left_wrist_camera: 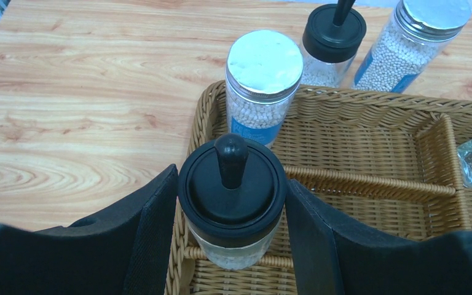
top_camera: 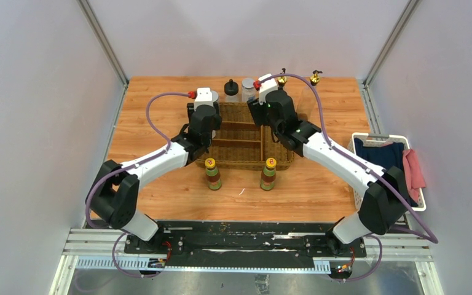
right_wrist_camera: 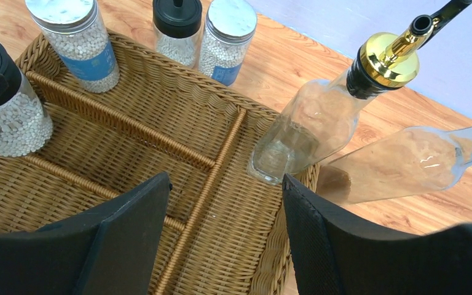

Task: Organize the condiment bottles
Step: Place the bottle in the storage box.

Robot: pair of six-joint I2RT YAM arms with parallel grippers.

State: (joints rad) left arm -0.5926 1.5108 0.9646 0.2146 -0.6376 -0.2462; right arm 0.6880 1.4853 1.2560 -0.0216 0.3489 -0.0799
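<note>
The basket's middle section is empty, so my left gripper will next bring the black-capped bottle down into the middle section's end (top_camera: 222, 131) (left_wrist_camera: 286, 232) near the basket's grey-lidded jar and release it.
A wicker basket (top_camera: 246, 153) with dividers sits mid-table. My left gripper (left_wrist_camera: 232, 178) is shut on a black-capped bottle (left_wrist_camera: 232, 212) and holds it upright over the basket's left side. A grey-lidded jar (left_wrist_camera: 263, 67) stands in the basket's far-left corner. A second black-capped bottle (left_wrist_camera: 333, 37) and a second grey-lidded jar (left_wrist_camera: 415, 43) stand behind the basket. My right gripper (right_wrist_camera: 226, 181) is open and empty over the basket's right part. One gold-topped clear bottle (right_wrist_camera: 319, 117) stands in the far-right corner, another (right_wrist_camera: 418, 160) outside it. Two yellow-capped bottles (top_camera: 212, 174) (top_camera: 268, 174) stand before the basket.
A white laundry basket (top_camera: 359, 136) with dark and pink cloth stands at the table's right edge. Grey walls close in the table on the left, back and right. Bare wood shows left of the wicker basket (left_wrist_camera: 67, 123).
</note>
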